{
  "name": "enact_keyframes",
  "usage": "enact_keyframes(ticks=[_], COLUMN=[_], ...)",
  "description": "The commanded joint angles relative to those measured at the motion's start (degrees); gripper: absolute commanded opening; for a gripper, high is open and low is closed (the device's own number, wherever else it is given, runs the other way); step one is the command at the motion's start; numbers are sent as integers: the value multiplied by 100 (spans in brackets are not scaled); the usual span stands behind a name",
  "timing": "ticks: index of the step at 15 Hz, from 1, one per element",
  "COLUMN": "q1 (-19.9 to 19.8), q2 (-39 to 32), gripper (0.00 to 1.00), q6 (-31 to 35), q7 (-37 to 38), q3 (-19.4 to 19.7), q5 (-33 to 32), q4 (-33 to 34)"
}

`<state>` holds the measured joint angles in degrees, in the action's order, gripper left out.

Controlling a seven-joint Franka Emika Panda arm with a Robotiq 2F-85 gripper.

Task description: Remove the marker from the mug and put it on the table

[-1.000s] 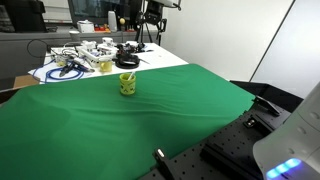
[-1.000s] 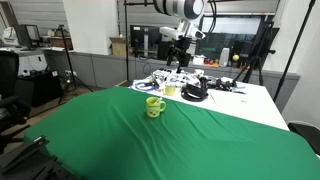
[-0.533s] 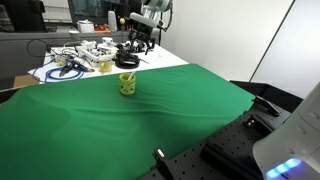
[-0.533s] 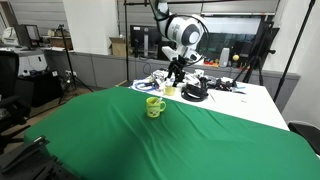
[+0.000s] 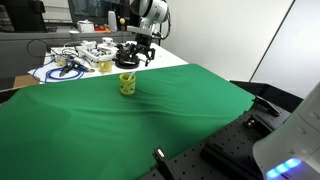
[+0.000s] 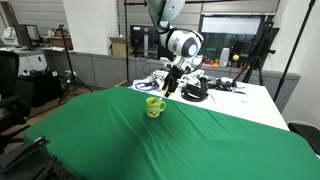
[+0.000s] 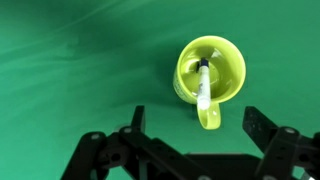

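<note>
My open gripper lowers toward the mug and onto the marker's pale upper end (image 5: 133,72) (image 7: 203,101) next, because that end sticks out over the mug's rim by the handle.
The yellow-green mug (image 5: 127,84) stands upright on the green-draped table (image 5: 160,125), near its far edge; it also shows in an exterior view (image 6: 155,106). In the wrist view the mug (image 7: 228,70) is seen from above with its handle toward the camera. The marker (image 7: 203,88) leans inside it, its dark end down in the cup and its pale end over the rim by the handle. My gripper (image 7: 196,125) is open and empty. It hangs in the air above and just behind the mug (image 5: 141,58) (image 6: 170,86), touching nothing.
Behind the green table (image 6: 200,140) stands a white table (image 5: 165,60) cluttered with cables, clear containers and a black object (image 6: 195,95). Black equipment (image 5: 215,160) sits at the near edge. A tripod (image 6: 245,55) and cabinets stand behind.
The arm has come down from high above the white table toward the mug. The gripper is now lower and nearer the mug. The mug and marker have not moved.
</note>
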<state>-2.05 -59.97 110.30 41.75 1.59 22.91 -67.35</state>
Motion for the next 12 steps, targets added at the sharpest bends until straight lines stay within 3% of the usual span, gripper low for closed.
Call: enact_keyframes(ticks=[1,12], q1=[-94,-62], q2=[-157,-243], gripper=[100,100], q6=[-338,537], q7=[343,208], q3=[-63,-224], q5=[69,221], q4=[311,-7])
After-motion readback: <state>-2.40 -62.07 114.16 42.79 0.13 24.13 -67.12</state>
